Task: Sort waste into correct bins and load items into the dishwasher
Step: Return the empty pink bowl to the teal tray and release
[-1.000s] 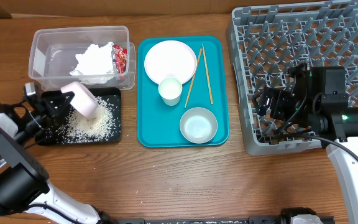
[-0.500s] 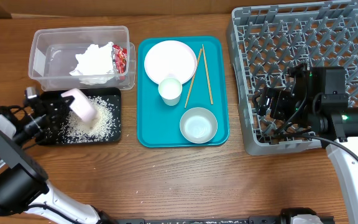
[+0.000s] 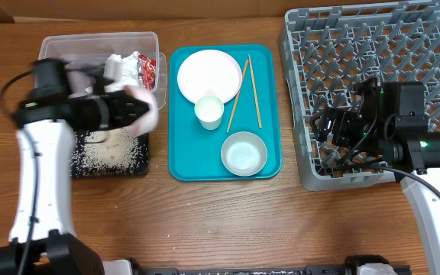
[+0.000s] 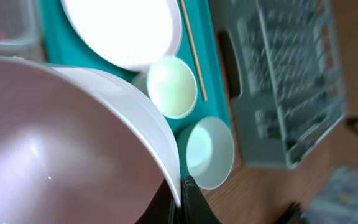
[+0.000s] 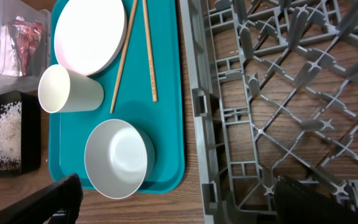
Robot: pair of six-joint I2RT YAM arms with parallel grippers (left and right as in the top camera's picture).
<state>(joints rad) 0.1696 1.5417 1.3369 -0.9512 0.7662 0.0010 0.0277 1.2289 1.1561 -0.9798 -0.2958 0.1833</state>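
The spot beside the grey bowl (image 3: 244, 153) is bare. My left gripper needs to move over the teal tray's near corner (image 3: 190, 157) next, go down and let go of the pink bowl's rim there.
My left gripper (image 3: 132, 111) is shut on the rim of the small pink bowl (image 3: 147, 101), held blurred above the black tray's right end next to the teal tray. In the left wrist view the bowl (image 4: 61, 143) fills the lower left of the frame and the fingers (image 4: 182, 199) pinch its rim. Rice grains (image 3: 109, 155) lie in the black tray (image 3: 140, 164). The napkin (image 3: 117, 67) and wrapper (image 3: 147, 70) lie in the clear tub (image 3: 52, 61). The plate (image 3: 209, 72), cup (image 3: 209, 111), grey bowl (image 3: 244, 153) and chopsticks (image 3: 254, 95) sit on the teal tray. My right gripper (image 5: 185, 208) is open over the dish rack's (image 3: 373, 69) front left edge.
The teal tray (image 3: 186, 164) lies between the bins and the rack. The right wrist view shows the plate (image 5: 89, 34), cup (image 5: 67, 90), grey bowl (image 5: 117, 158), chopsticks (image 5: 149, 56) and rack grid (image 5: 278, 93). Bare wooden table runs along the front.
My left arm has swung in from the far left, lifting the bowl up and to the right, from over the rice toward the teal tray. The right arm has not moved.
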